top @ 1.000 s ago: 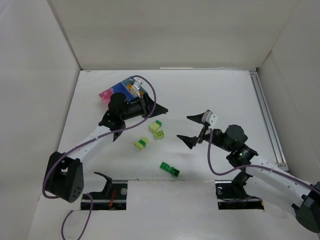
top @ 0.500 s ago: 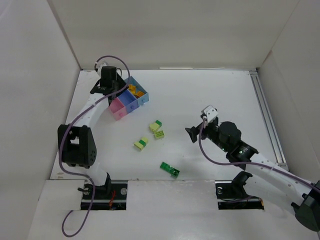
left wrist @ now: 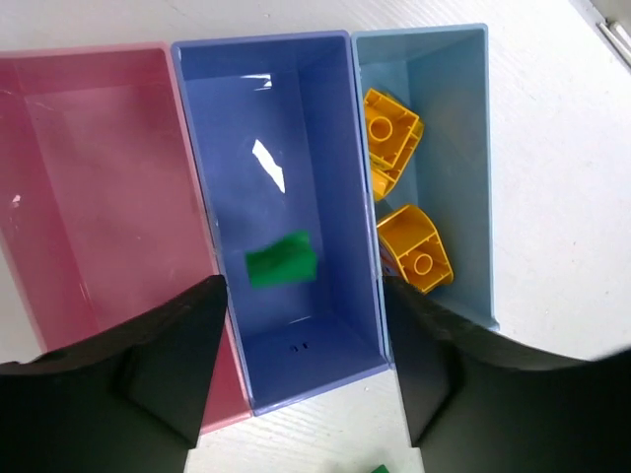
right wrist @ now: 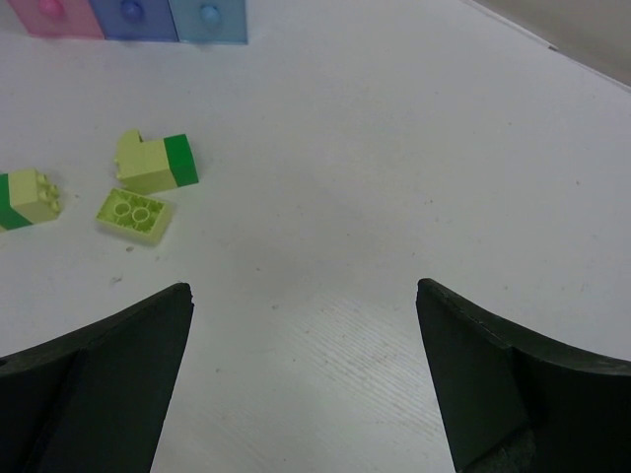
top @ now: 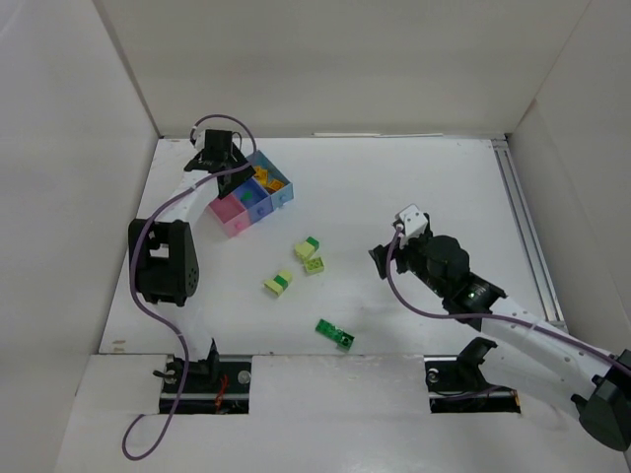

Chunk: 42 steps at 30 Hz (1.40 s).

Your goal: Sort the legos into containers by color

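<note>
My right gripper moves back and down onto the small dark green brick [top: 345, 342] at the end of the longer green one next, which lies below it, back and to its left in the top view.
My left gripper [top: 227, 166] hovers open and empty over the cluster of bins [top: 252, 194]. In the left wrist view its fingertips [left wrist: 211, 292] straddle the near end of the blue bin [left wrist: 296, 108], which holds a dark green brick [left wrist: 281, 261]. The light blue bin [left wrist: 444, 108] holds two orange-yellow bricks [left wrist: 414, 246]. The pink bin [left wrist: 89, 187] shows no brick. My right gripper [top: 379, 260] is open and empty above bare table, to the right of the loose bricks: two pale yellow-with-green ones [top: 309, 247] [top: 278, 284], a lime one [top: 315, 265] and a dark green one [top: 335, 333].
White walls enclose the table on three sides, and a metal rail [top: 525, 232] runs along the right edge. In the right wrist view a pale yellow-with-green brick [right wrist: 156, 161] and the lime brick [right wrist: 135, 214] lie ahead to the left, with the bins [right wrist: 133, 15] at the top edge.
My left arm swung from in front of the bins, near the loose bricks, to the far side above the bins. My right gripper drew slightly inward and turned toward the bricks.
</note>
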Motion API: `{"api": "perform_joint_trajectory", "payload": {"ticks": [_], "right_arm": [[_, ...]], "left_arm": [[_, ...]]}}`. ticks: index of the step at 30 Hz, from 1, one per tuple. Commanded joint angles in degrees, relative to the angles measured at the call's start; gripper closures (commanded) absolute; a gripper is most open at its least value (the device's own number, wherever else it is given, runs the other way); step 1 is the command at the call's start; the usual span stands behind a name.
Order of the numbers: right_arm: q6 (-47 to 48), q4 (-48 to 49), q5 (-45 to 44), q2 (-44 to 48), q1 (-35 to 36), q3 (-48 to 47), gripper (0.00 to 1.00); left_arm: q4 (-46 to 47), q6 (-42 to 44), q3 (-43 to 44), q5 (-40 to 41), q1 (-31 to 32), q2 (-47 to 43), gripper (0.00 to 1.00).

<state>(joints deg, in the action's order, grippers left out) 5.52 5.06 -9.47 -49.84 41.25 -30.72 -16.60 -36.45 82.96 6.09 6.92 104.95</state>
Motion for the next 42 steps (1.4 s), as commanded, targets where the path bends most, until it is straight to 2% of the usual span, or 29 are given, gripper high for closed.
{"api": "perform_joint_trajectory", "payload": {"ticks": [1, 4, 8, 10, 11, 12, 13, 17, 22, 27, 32, 42], "right_arm": [[-0.95, 0.04, -1.34, 1.59, -0.39, -2.24, 0.00], [-1.48, -1.37, -0.81, 2.12, -0.39, -2.24, 0.00], [-1.48, -4.52, 0.86, 2.64, -0.39, -2.24, 0.00], [0.45, -6.98, 6.36, 2.65, -0.39, -2.24, 0.00], [1.15, -8.04, 8.49, 2.65, -0.39, -2.85, 0.02], [1.86, -9.88, 10.25, 1.52, -0.39, -3.46, 0.02], [1.86, -9.89, 12.96, 0.72, -0.39, -3.47, 0.02], [1.86, -11.82, 22.27, -3.67, 1.54, -4.08, 0.03], [0.55, -13.23, 22.83, -8.16, 10.59, -4.08, 0.04], [-5.42, -18.24, 18.10, -10.62, 17.18, -4.18, 0.04], [-11.40, -19.39, 15.45, -10.62, 26.13, -1.81, 0.04], [-18.96, -19.03, 9.74, -21.25, 30.99, -4.69, 0.12]], "left_arm": [[0.60, 0.85, 1.59, -1.68, -0.94, -0.80, 0.37], [1.31, 2.08, 1.07, -3.10, -0.94, -1.32, 0.25], [2.00, 3.13, -0.51, -6.08, -0.94, -3.78, 0.20], [2.71, 3.93, -1.74, -8.18, -0.94, -6.58, 0.18], [3.84, 4.45, -3.66, -8.81, -0.25, -7.81, 0.14], [4.38, 4.45, -4.64, -8.81, 0.28, -9.04, 0.06], [4.38, 5.15, -5.60, -9.33, 0.81, -11.49, 0.01], [3.86, 5.16, -10.09, -8.29, 5.19, -17.91, 0.00], [2.63, 3.32, -19.75, -7.76, 9.51, -25.92, 0.00], [1.40, 1.73, -26.96, -7.14, 13.29, -35.66, 0.00], [-0.71, 0.15, -31.79, -5.65, 16.72, -41.57, 0.00], [-0.71, -0.56, -35.32, -6.18, 16.72, -47.29, 0.00]]}}
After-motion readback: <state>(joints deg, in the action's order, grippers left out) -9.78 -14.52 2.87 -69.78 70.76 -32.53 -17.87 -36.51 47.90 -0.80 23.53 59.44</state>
